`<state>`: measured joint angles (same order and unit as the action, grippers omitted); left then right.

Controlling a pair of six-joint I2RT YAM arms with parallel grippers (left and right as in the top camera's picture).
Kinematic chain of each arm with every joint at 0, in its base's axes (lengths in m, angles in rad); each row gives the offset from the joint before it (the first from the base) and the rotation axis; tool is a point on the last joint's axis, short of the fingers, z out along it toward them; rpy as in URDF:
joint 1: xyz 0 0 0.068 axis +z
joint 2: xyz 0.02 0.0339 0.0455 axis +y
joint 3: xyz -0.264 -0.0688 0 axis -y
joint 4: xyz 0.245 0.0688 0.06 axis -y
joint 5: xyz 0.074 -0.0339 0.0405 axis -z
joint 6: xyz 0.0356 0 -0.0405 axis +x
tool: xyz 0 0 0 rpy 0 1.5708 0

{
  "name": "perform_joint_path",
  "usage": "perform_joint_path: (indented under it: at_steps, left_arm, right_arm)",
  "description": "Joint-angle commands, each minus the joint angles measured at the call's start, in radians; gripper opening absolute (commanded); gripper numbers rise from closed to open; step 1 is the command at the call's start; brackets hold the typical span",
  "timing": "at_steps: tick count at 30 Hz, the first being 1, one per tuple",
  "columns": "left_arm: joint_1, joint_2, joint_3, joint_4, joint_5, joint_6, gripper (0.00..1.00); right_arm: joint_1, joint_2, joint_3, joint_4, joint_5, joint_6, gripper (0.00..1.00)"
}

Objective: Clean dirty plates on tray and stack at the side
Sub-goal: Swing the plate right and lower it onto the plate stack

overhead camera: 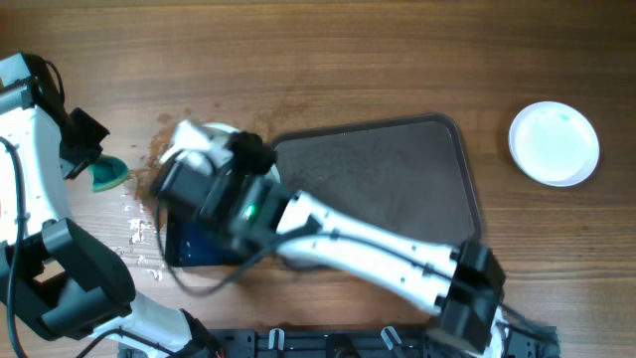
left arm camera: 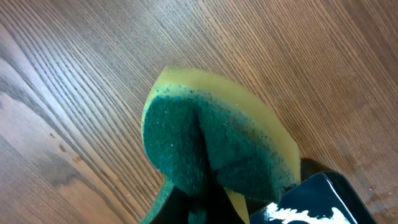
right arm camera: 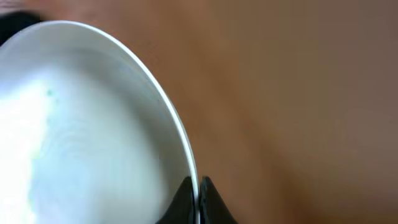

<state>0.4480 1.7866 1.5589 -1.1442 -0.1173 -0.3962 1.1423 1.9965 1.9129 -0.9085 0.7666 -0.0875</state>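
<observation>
My left gripper moves down into the dark blue tray (overhead camera: 202,242), to its right in the overhead view, and releases the sponge (overhead camera: 107,175) next, since the brown tray is empty.
My right gripper (right arm camera: 199,190) is shut on the rim of a small white plate (right arm camera: 81,137) that shows only a faint teal trace. In the overhead view this plate (overhead camera: 221,131) is mostly hidden under the right gripper (overhead camera: 199,159), just left of the dark brown tray (overhead camera: 397,169), which holds no plates. Another plain white plate (overhead camera: 554,142) lies on the table at the far right. My left gripper (left arm camera: 208,208) is shut on a folded green and yellow sponge (left arm camera: 205,137). In the overhead view it holds the sponge (overhead camera: 107,175) left of the held plate.
A smaller glossy dark blue tray (overhead camera: 194,244) lies under my right arm, and its corner shows in the left wrist view (left arm camera: 317,199). Water drops and wet patches (overhead camera: 137,234) are scattered on the wooden table left of it. The right arm reaches diagonally across the brown tray's front edge.
</observation>
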Motion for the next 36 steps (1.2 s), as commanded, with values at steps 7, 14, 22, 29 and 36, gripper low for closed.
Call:
perform_joint_path:
  at_steps: [7, 14, 22, 29, 36]
  left_arm:
    - [-0.019, -0.004, 0.005, 0.003, 0.103, -0.013, 0.04]
    - [-0.208, -0.004, 0.005, 0.011, 0.102, -0.013, 0.04]
    - [-0.413, -0.004, 0.005, 0.042, 0.101, -0.013, 0.04]
    - [-0.436, -0.004, 0.005, 0.041, 0.101, -0.013, 0.04]
    - [-0.436, -0.004, 0.005, 0.040, 0.102, -0.013, 0.04]
  right_arm:
    - [-0.394, -0.056, 0.008, -0.081, -0.660, 0.541, 0.04]
    - [-0.806, -0.121, 0.008, -0.219, -0.740, 0.587, 0.04]
    - [-1.291, -0.121, -0.010, -0.301, -0.772, 0.558, 0.04]
    - [-1.543, -0.120, -0.143, -0.250, -0.772, 0.565, 0.04]
    - [-1.769, -0.120, -0.430, -0.065, -0.809, 0.610, 0.04]
